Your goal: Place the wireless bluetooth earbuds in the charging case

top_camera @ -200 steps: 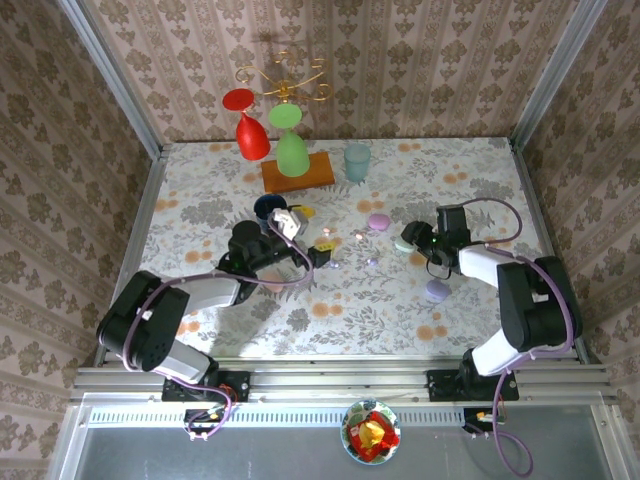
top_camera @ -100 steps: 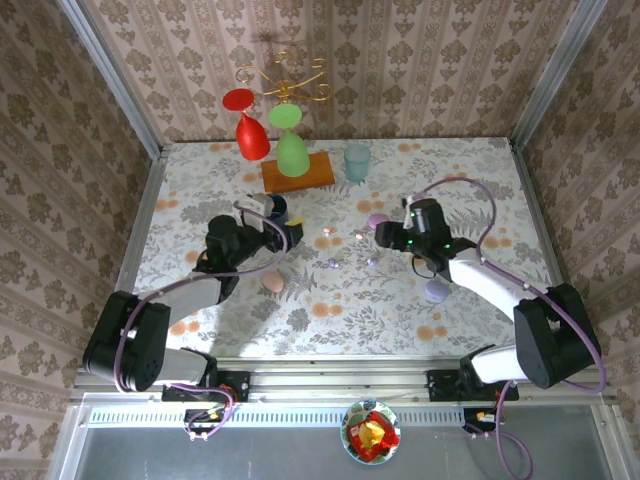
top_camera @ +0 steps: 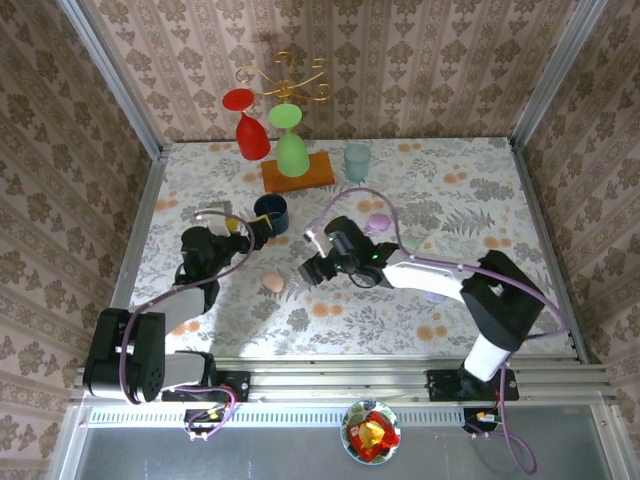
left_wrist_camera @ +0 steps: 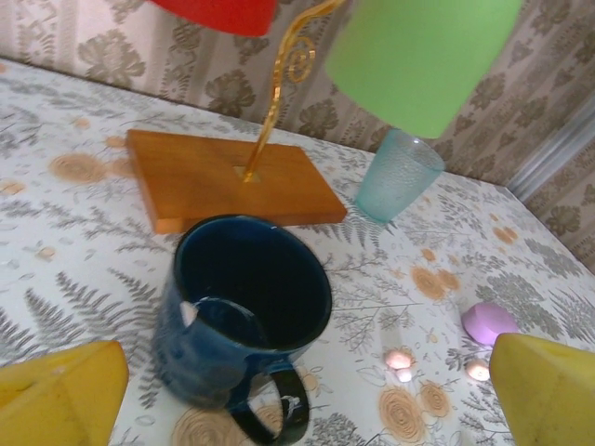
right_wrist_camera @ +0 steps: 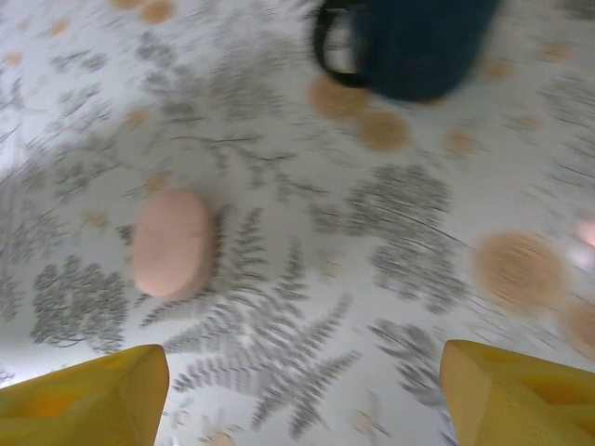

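The long sides of the pink case (top_camera: 272, 283) are below and ahead of my right gripper's open fingers. My right gripper needs to reach across and down and close its fingers on them.
In the left wrist view, two tiny pale earbuds (left_wrist_camera: 398, 359) lie on the flowered cloth right of the blue mug, with a closed lilac case (left_wrist_camera: 488, 321) beyond them. A closed pink case (top_camera: 272, 283) lies left of centre; the right wrist view has it (right_wrist_camera: 171, 243) ahead and left of the fingers. My right gripper (top_camera: 312, 268) hovers just right of this pink case, open, with bare cloth between its yellow fingers (right_wrist_camera: 84, 400). My left gripper (top_camera: 248, 228) is open too, wide, with the mug just ahead of it (left_wrist_camera: 302, 409). The right arm covers the earbuds from above.
A blue mug (top_camera: 270, 212) stands in front of a wooden base (top_camera: 297, 172) with a gold stand holding red (top_camera: 250, 130) and green (top_camera: 291, 148) glasses. A teal tumbler (top_camera: 357, 160) is beside it. Another lilac case (top_camera: 378, 222) lies behind the right arm.
My right arm has swept left from the table's right side to the middle, ending by the pink case with its jaws wider. My left arm has drawn back left to the mug.
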You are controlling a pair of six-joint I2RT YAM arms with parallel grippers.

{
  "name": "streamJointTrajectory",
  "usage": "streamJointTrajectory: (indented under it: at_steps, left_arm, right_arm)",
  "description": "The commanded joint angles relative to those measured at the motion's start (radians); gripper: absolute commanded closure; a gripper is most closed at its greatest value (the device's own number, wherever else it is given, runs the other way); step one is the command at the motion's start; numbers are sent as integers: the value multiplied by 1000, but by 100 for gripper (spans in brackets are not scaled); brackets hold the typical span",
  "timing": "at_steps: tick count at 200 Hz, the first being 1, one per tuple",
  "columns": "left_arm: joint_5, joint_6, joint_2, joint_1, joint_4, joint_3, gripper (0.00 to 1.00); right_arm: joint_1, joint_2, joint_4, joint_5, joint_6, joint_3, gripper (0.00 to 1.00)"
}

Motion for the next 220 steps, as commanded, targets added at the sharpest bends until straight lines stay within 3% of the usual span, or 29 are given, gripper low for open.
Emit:
streamJointTrajectory:
  at_steps: [1, 91, 137, 220]
  left_arm:
    - [7, -69, -22, 46, 39, -17, 0]
    - [45, -62, -70, 167, 2, -54, 0]
    - [42, -45, -84, 169, -8, -58, 0]
    - [49, -45, -84, 169, -9, -59, 0]
  right_arm:
    - [49, 79, 41, -56, -124, 64, 21]
    - [113, 297, 71, -71, -248, 183, 20]
    - [112, 365, 54, -68, -264, 230, 37]
    - [103, 407, 39, -88, -259, 274, 56]
